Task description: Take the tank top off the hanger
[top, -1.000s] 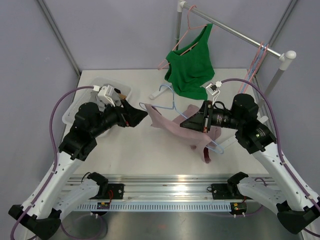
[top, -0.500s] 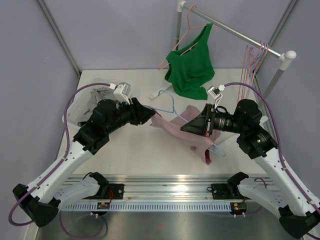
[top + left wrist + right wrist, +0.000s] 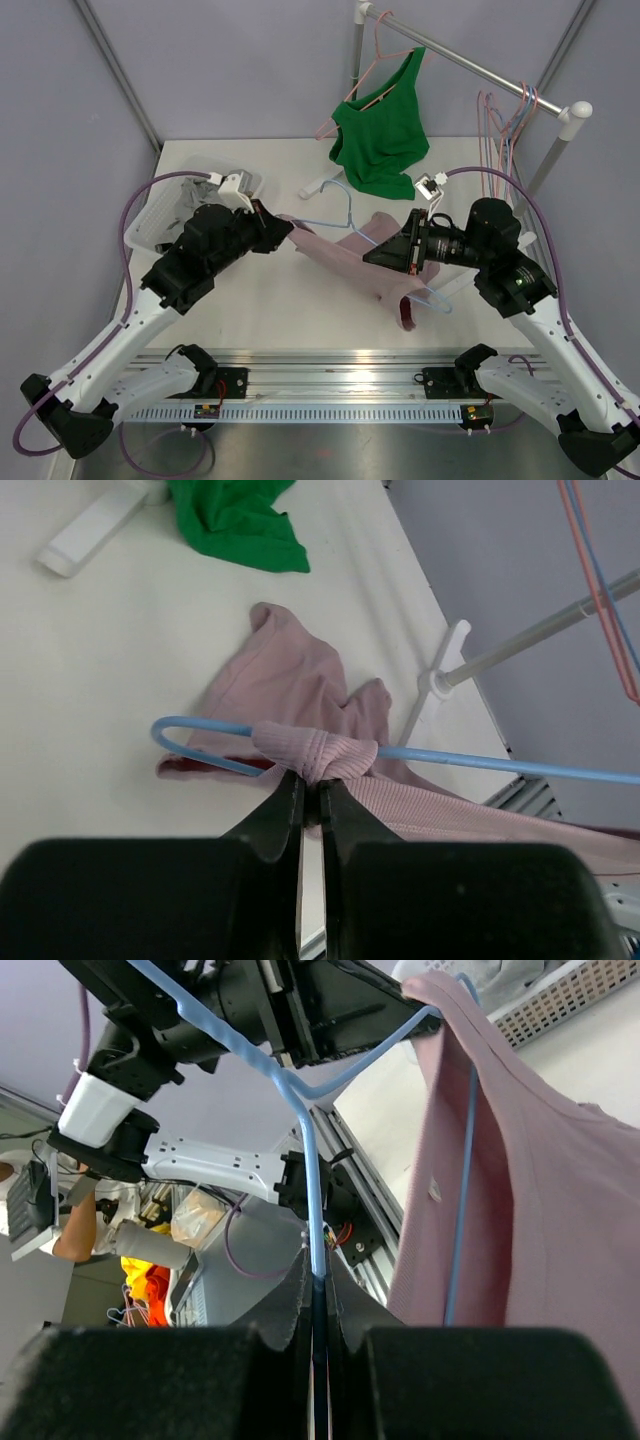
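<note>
I should next move my left gripper toward the basket, then back and down to the near table, since the ribbed strap still wraps around the hanger's end.
A pink tank top (image 3: pixel 350 262) hangs on a light blue hanger (image 3: pixel 340 215), held above the table between both arms. My left gripper (image 3: pixel 290 228) is shut on the bunched pink strap (image 3: pixel 315 748) where it wraps the hanger's left end (image 3: pixel 200 725). In the left wrist view the left gripper (image 3: pixel 312 782) pinches the fabric just under the blue wire. My right gripper (image 3: pixel 372 255) is shut on the hanger, whose blue stem (image 3: pixel 310 1190) runs up from between the right gripper's jaws (image 3: pixel 317 1275). The pink cloth (image 3: pixel 560 1210) drapes to the right of it.
A green tank top (image 3: pixel 382 135) hangs on a pink hanger from the metal rail (image 3: pixel 470 65) at the back. Several bare hangers (image 3: pixel 510 120) hang at the rail's right end. A white basket (image 3: pixel 165 210) sits at the left, beside the left arm.
The left arm stayed at the hanger's left end, and its gripper went from open to shut on the strap. The tank top's strap is now pulled a little to the left.
</note>
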Robot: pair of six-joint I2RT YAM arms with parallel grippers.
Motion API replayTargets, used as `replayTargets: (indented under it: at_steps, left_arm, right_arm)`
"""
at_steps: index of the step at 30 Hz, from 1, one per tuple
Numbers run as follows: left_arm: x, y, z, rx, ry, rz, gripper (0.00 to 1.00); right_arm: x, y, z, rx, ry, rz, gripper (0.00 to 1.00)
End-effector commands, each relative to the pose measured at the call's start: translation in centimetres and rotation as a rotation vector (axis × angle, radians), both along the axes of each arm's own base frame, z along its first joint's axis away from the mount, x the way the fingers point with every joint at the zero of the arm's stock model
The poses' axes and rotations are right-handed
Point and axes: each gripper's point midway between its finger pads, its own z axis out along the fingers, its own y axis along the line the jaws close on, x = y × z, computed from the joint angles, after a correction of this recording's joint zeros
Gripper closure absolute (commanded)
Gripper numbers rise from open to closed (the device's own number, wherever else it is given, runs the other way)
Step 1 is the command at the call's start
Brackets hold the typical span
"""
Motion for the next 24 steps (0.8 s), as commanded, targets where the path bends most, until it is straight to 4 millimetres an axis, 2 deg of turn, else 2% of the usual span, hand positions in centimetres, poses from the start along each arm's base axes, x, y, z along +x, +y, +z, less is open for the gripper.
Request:
replayTargets:
  at_steps: [1, 3, 7, 10, 13, 15, 16, 17, 18, 19, 20, 21, 22, 23, 24]
  left_arm:
    - [0.3, 3.7, 0.3, 0.070, -0.036, 0.157, 1.00]
    - [0.5, 6.2, 0.0, 0.116, -0.039, 0.271, 1.00]
    - [0.5, 10.4, -2.3, 0.246, 0.011, 0.431, 1.00]
    - [0.9, 11.7, -3.8, 0.272, 0.070, 0.471, 1.00]
    - [1.0, 11.7, -4.7, 0.251, 0.100, 0.461, 1.00]
    - [0.6, 10.5, -5.1, 0.226, 0.115, 0.398, 1.00]
    - [0.6, 9.5, -4.4, 0.183, 0.086, 0.353, 1.00]
    - [-0.6, 6.9, -4.0, 0.129, 0.077, 0.190, 1.00]
    - [-1.4, 5.2, -4.4, 0.090, 0.072, 0.087, 1.00]
    - [-2.0, 3.3, -2.4, 0.004, -0.010, -0.013, 1.00]
    - [-4.2, 1.0, -1.7, -0.069, -0.012, -0.180, 1.00]
    - [-5.2, -0.1, -1.1, -0.112, -0.036, -0.251, 1.00]
    - [-6.4, -1.5, -0.9, -0.150, -0.066, -0.331, 1.00]
    - [-7.8, -2.5, -0.9, -0.166, -0.065, -0.411, 1.00]
    - [-8.6, -3.2, -1.2, -0.167, -0.067, -0.465, 1.00]
  right_arm:
    - [-0.5, -0.1, -0.4, -0.032, -0.066, 0.031, 1.00]
    - [-1.3, -0.3, -1.1, -0.051, -0.080, 0.067, 1.00]
    - [-4.1, -0.9, -1.3, -0.034, -0.120, 0.169, 1.00]
    - [-5.7, -1.4, -0.6, -0.001, -0.178, 0.205, 1.00]
    - [-6.8, -2.2, 0.3, 0.016, -0.246, 0.203, 1.00]
    - [-7.1, -2.4, 0.8, 0.031, -0.287, 0.202, 1.00]
    - [-7.3, -2.6, 1.0, 0.040, -0.308, 0.190, 1.00]
    - [-7.2, -2.7, 1.3, 0.049, -0.323, 0.173, 1.00]
    - [-6.9, -2.6, 2.0, 0.075, -0.350, 0.156, 1.00]
    - [-6.2, -2.7, 2.1, 0.090, -0.362, 0.105, 1.00]
    - [-5.8, -2.8, 2.6, 0.113, -0.377, 0.071, 1.00]
    - [-4.9, -2.9, 4.6, 0.190, -0.420, 0.006, 1.00]
    - [-4.5, -2.9, 4.6, 0.234, -0.436, -0.022, 1.00]
    - [-4.4, -3.0, 5.5, 0.287, -0.467, -0.044, 1.00]
    - [-5.0, -3.6, 8.3, 0.409, -0.565, -0.059, 1.00]
